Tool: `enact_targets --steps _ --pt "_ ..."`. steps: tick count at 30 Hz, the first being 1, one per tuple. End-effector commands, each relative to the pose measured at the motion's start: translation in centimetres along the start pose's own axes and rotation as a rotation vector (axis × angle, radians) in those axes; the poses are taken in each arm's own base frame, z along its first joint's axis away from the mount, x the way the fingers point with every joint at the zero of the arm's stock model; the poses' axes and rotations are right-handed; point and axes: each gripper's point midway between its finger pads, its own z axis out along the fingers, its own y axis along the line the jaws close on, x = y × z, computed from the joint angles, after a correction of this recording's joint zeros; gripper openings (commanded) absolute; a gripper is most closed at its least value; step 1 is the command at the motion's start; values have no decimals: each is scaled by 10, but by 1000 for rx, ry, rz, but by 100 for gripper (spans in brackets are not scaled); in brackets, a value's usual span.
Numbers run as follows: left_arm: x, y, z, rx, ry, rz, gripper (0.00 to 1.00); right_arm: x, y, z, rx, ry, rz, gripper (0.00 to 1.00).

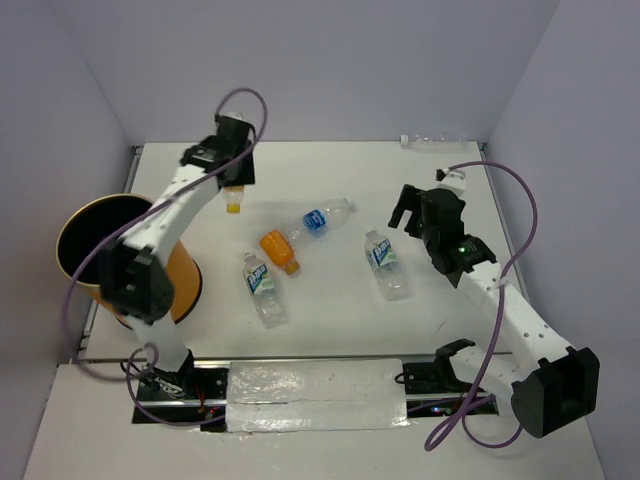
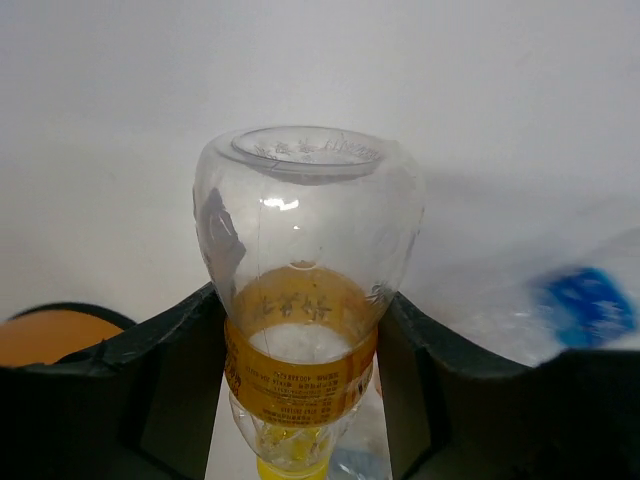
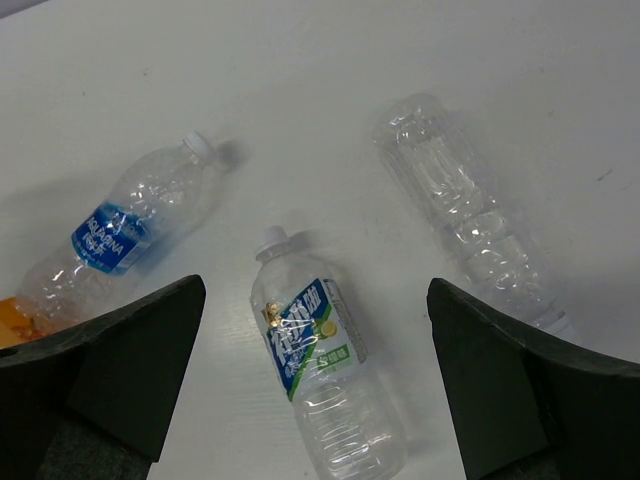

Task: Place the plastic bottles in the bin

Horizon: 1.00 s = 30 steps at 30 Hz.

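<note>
My left gripper needs to rise and swing over the orange bin's opening (image 1: 111, 236) to release the small bottle, because the bin's rim is high above the tabletop.
My left gripper (image 1: 236, 178) hangs over the far left of the table, shut on a small clear bottle (image 2: 300, 290) with an orange-yellow label and a yellow cap (image 1: 233, 207). Both black fingers (image 2: 170, 350) press on its sides at the label. The orange bin (image 1: 178, 268) stands at the left, beside the left arm. An orange bottle (image 1: 277, 249), a blue-labelled bottle (image 1: 318, 220) and a third bottle (image 1: 263, 288) lie mid-table. My right gripper (image 3: 315, 290) is open above a blue-and-green-labelled bottle (image 3: 312, 372). A clear unlabelled bottle (image 3: 465, 220) lies to that bottle's right.
Another clear bottle (image 1: 434, 142) lies at the table's far edge by the back wall. Purple cables loop off both arms. Grey walls close the table on three sides.
</note>
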Motion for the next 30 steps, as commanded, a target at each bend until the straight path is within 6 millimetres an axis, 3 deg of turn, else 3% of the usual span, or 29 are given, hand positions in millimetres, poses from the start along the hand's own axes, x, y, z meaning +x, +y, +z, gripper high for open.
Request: enact_targets --steps 1,2,5,6,11,16,22,26,28,30 --pt "-98 30 -145 159 -372 -111 44 -13 9 -4 -23 -33 43 100" --pt "-105 46 -180 167 -445 -130 44 -13 10 -5 -29 -35 47 100" --pt "-101 86 -211 78 -517 -190 44 -14 9 -10 -39 -50 60 100" --pt "-97 103 -232 60 -555 -229 45 -12 7 -11 -37 -49 61 100" --pt "-53 180 -253 -229 -578 -381 46 -10 6 -14 -45 -52 54 100" --pt "-25 220 -254 -402 -584 -474 46 -7 12 -12 -72 -31 46 100" --pt "4 242 -225 -509 -522 -519 48 -2 11 -11 -74 -18 39 100" --pt "22 256 -216 -572 -499 -551 51 0 6 -12 -55 -19 32 100" --pt "31 259 -210 -588 -480 -557 58 2 6 -11 -50 -15 39 100" --pt "33 258 -211 -571 -484 -555 86 4 6 -9 -47 -6 42 100"
